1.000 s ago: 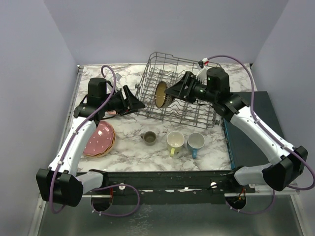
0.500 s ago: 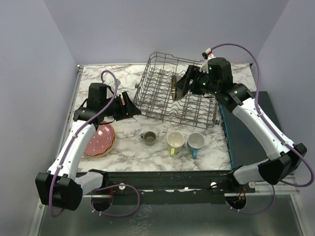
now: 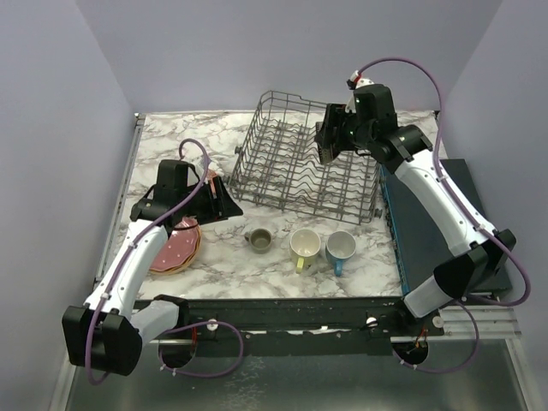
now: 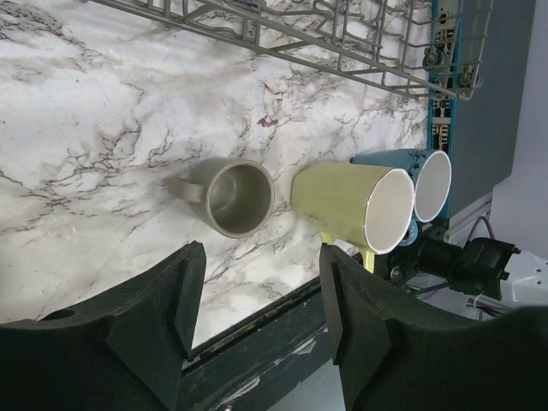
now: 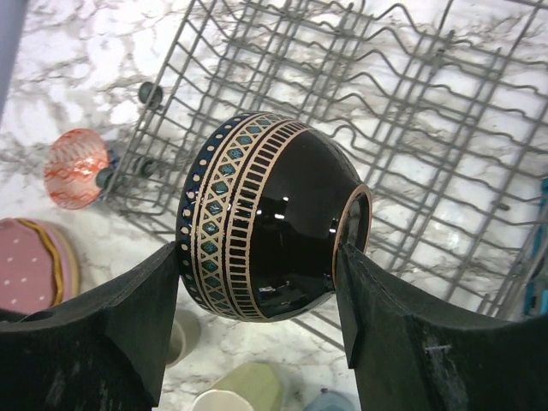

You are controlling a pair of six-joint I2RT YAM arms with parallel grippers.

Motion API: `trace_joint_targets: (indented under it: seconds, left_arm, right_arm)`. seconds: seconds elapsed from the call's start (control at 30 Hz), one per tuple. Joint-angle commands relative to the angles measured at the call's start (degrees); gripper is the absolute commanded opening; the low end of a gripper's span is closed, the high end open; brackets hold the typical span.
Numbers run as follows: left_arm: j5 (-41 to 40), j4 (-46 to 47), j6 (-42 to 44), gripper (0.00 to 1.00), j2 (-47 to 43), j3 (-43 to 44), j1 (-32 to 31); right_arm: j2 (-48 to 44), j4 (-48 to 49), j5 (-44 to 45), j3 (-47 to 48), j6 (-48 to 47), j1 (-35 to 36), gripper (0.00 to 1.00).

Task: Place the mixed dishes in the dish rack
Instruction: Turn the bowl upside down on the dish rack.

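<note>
The bowl (image 5: 265,227) still hangs above the wires, so it goes down and outward next with my right gripper into the rack's box-side far corner, below and outward of the gripper.
My right gripper (image 5: 259,257) is shut on the dark brown bowl (image 5: 265,227), which has a patterned band. It holds the bowl on its side above the grey wire dish rack (image 5: 411,128). In the top view the right gripper (image 3: 326,144) hangs over the rack's (image 3: 300,175) back right part and mostly hides the bowl. My left gripper (image 3: 224,204) is open and empty, left of the rack and beside the pink plate stack (image 3: 171,248). In front of the rack stand the grey-beige mug (image 4: 231,195), the pale yellow mug (image 4: 351,207) and the blue mug (image 4: 424,180).
A dark flat box (image 3: 437,240) lies right of the rack. A small red patterned dish (image 5: 75,167) sits by the rack's left corner. The three mugs (image 3: 300,244) line the front middle. Grey walls close in at the left, right and back.
My right gripper has carried the bowl back over the rack and turned it. My left gripper has drawn back from the rack toward the plates.
</note>
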Motion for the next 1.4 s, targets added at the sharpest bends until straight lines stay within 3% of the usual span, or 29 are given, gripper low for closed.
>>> trace_joint_targets:
  seconds: [0.0, 0.63, 1.37]
  left_arm:
    - [1.8, 1.4, 1.2, 0.62, -2.5, -2.0, 0.3]
    - [7.2, 11.2, -2.5, 0.65, -12.9, -10.5, 0.3]
    - [6.6, 12.4, -2.7, 0.65, -16.6, -11.6, 0.2]
  right_arm:
    - [2.4, -0.4, 6.4, 4.8, -5.0, -0.4, 0.44]
    - [18.0, -3.8, 24.2, 13.7, -13.7, -1.3, 0.44]
    - [38.3, -1.2, 35.7, 25.8, -22.2, -5.9, 0.43]
